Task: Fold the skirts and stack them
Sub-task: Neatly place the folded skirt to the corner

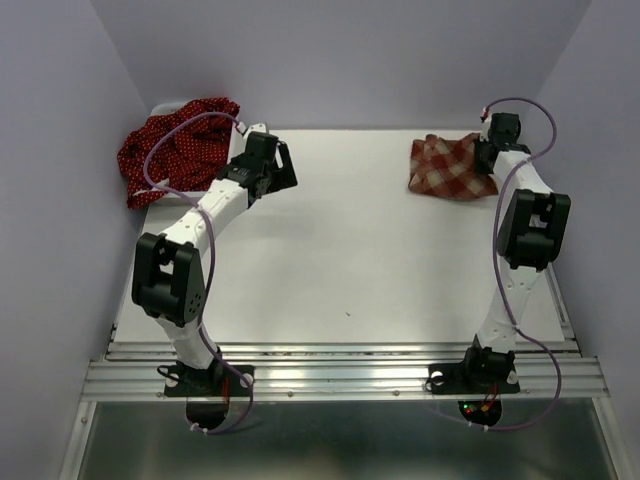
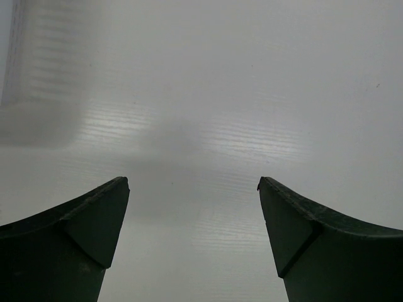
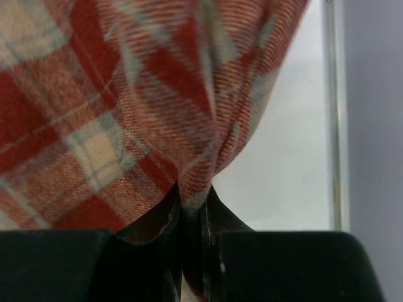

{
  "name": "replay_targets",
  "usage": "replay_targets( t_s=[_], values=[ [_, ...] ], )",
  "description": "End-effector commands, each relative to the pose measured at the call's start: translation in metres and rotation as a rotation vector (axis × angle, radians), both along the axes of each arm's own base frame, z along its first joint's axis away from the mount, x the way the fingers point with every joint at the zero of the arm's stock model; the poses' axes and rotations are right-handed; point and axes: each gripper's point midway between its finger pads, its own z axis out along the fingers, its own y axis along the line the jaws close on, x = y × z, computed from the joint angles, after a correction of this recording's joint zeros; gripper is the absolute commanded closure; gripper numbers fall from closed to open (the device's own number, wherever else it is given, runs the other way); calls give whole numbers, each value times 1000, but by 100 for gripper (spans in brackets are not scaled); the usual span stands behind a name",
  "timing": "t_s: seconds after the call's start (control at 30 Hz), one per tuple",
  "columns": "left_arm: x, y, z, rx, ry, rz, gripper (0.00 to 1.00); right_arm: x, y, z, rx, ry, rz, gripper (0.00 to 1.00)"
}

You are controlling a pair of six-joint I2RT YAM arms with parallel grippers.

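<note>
My right gripper drags the plaid skirt (image 1: 447, 166) by its pinched edge toward the table's edge strip (image 1: 561, 306) next, then slightly outward, and then opens, since the skirt lies crooked and short of the corner.
A red-and-cream plaid skirt (image 1: 447, 166) lies folded at the far right of the white table. My right gripper (image 1: 487, 155) is at its right edge and is shut on a pinch of the plaid cloth (image 3: 157, 113), the cloth bunched between the jaws. Dark red dotted skirts (image 1: 172, 145) are piled at the far left, over a white basket. My left gripper (image 1: 283, 168) is to the right of that pile, over bare table. In the left wrist view my left gripper (image 2: 194, 184) is open and empty, with only the table between the fingers (image 2: 94, 220).
The white basket (image 1: 165, 105) shows only as a rim behind the dotted pile. Grey walls close in the table at left, back and right. A metal rail (image 1: 340, 375) runs along the near edge by the arm bases. The table's right edge strip (image 3: 332, 113) shows in the right wrist view.
</note>
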Motion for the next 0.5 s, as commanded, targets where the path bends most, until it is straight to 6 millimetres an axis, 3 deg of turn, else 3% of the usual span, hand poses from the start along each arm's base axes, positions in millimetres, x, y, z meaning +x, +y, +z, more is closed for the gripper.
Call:
replay_targets(
  t_s=[0.0, 0.07, 0.1, 0.17, 0.47],
  values=[
    [9, 5, 22, 20, -24, 3, 5, 23, -34, 2, -43, -45, -38, 99],
    [10, 4, 21, 20, -11, 0, 5, 27, -47, 1, -16, -60, -57, 99],
    [14, 3, 26, 15, -20, 1, 5, 33, -46, 6, -8, -80, -42, 99],
    [16, 3, 29, 17, -21, 1, 5, 40, -52, -2, -19, -78, -34, 99],
    [18, 3, 27, 31, -1, -4, 5, 70, -72, -10, -44, -133, 16, 99]
  ],
)
